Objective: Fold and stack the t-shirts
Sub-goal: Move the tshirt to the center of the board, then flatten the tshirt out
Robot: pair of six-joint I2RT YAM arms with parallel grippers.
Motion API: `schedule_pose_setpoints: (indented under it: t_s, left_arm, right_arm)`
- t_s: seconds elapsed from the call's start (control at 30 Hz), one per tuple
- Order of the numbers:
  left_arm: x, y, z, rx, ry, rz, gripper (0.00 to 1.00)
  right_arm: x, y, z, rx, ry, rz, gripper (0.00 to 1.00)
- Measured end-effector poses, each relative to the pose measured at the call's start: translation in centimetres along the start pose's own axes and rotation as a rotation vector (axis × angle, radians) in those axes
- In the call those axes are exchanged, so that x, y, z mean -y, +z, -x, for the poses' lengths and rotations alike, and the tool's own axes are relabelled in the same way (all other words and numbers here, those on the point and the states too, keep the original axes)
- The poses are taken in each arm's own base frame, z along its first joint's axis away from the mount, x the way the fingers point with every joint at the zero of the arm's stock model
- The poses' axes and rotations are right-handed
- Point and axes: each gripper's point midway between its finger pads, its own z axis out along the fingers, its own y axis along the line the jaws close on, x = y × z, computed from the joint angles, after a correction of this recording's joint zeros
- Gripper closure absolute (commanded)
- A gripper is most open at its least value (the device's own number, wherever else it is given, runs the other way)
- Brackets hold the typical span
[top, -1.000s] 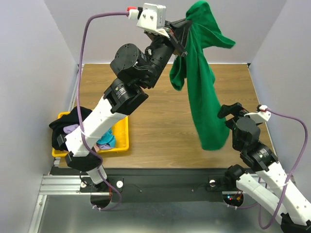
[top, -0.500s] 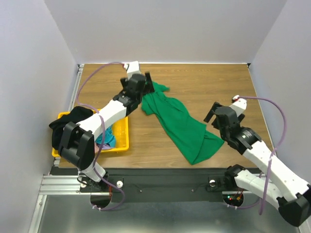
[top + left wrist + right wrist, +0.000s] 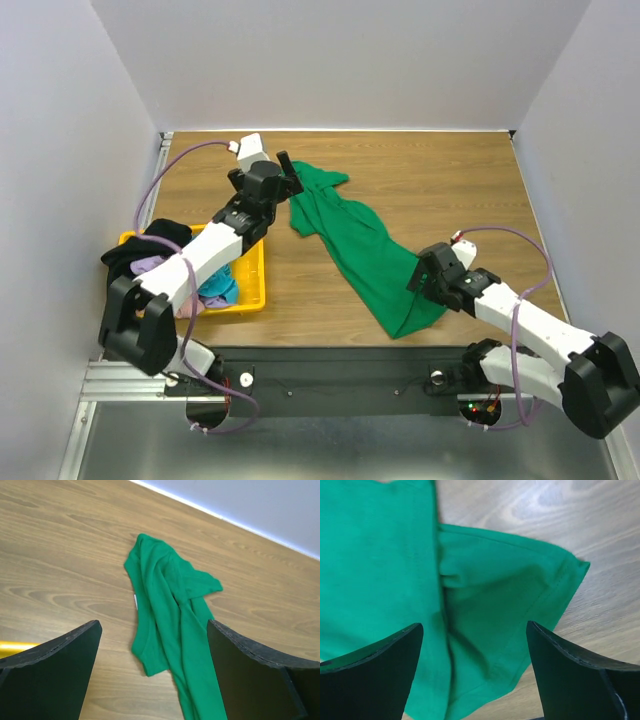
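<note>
I need to move my left gripper across and down next onto the tip of the green t-shirt's flap (image 3: 339, 178) (image 3: 212, 584), as it juts out below, to the right in the top view.
A bright green t-shirt (image 3: 365, 250) lies rumpled in a long diagonal strip on the wooden table, from far centre to near right. My left gripper (image 3: 290, 178) hovers open just left of its far end, holding nothing. In the left wrist view the green t-shirt (image 3: 170, 610) lies below and ahead of the left gripper (image 3: 152, 630). My right gripper (image 3: 418, 272) is open low over the shirt's near end. The right wrist view shows the hem corner of the green t-shirt (image 3: 485, 595) under the right gripper (image 3: 472, 630). Black (image 3: 150, 245), teal (image 3: 220, 290) and lavender (image 3: 150, 268) t-shirts are heaped in the bin.
A yellow plastic bin (image 3: 253, 280) stands at the table's near left, beside my left arm. Grey walls close in the table on the left, far and right sides. A black rail (image 3: 330, 385) runs along the near edge.
The left gripper, which held the green t-shirt high in the air, has let it go; the shirt now lies on the table. The right gripper has moved in over its near end.
</note>
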Motion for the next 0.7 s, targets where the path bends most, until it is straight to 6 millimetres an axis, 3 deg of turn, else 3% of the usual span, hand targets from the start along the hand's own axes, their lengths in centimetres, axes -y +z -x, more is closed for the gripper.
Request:
schedule_pose_setpoints:
  t_s: [0.17, 0.27, 0.37, 0.53, 0.7]
  left_arm:
    - [1.6, 3.6, -2.4, -0.075, 0.090, -0.018, 0.01]
    - [3.8, 6.1, -2.1, -0.078, 0.148, -0.055, 0.01]
    - [7.1, 9.2, -0.9, -0.051, 0.215, -0.128, 0.01]
    - [11.4, 14.2, -1.9, -0.057, 0.375, -0.244, 0.02]
    - [13.5, 18.0, -6.0, -0.147, 0.517, -0.336, 0.02]
  right_arm:
    - [0.0, 1.5, -0.8, -0.020, 0.024, -0.036, 0.12]
    - [-0.6, 2.2, -0.4, -0.017, 0.033, -0.040, 0.14]
    - [-1.7, 2.9, 0.8, -0.004, 0.050, -0.031, 0.16]
    - [-3.4, 3.6, 3.8, 0.031, 0.085, 0.005, 0.16]
    - [-3.9, 4.6, 5.5, 0.033, 0.113, 0.026, 0.15]
